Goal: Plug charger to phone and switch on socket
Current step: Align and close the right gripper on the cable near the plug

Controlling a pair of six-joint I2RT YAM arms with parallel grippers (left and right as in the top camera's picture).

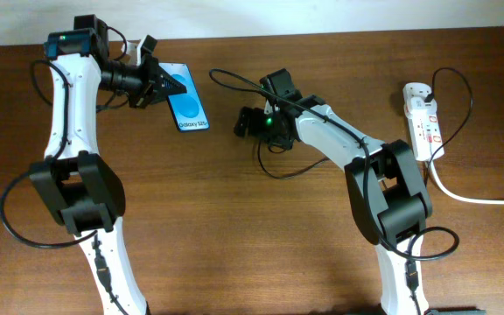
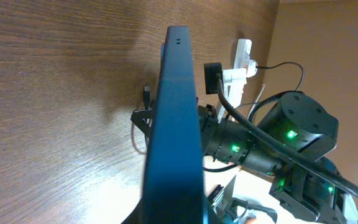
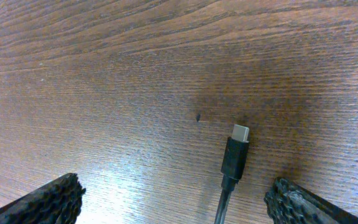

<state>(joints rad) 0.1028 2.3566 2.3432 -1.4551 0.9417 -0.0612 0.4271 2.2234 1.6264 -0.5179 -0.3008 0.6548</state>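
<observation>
The black plug (image 3: 235, 154) is off-center between the fingers of my right gripper, so I will move that gripper a little to the right in the wrist view and close it on the plug.
The phone (image 1: 189, 108), blue screen up, is held up off the table at the back left with my left gripper (image 1: 164, 87) shut on its left edge. In the left wrist view the phone (image 2: 176, 118) shows edge-on, filling the middle. My right gripper (image 1: 245, 123) is open just right of the phone, low over the table. In the right wrist view its fingers (image 3: 179, 196) straddle the charger's black plug (image 3: 235, 154), which lies on the wood with its metal tip pointing away and touches neither finger. The socket (image 1: 422, 116) lies at the far right, also seen in the left wrist view (image 2: 242, 57).
The socket's thick white lead (image 1: 471, 198) runs off the right edge. Thin black cable (image 1: 276, 171) loops on the table under the right arm. Bare wooden table (image 1: 234, 236) fills the front.
</observation>
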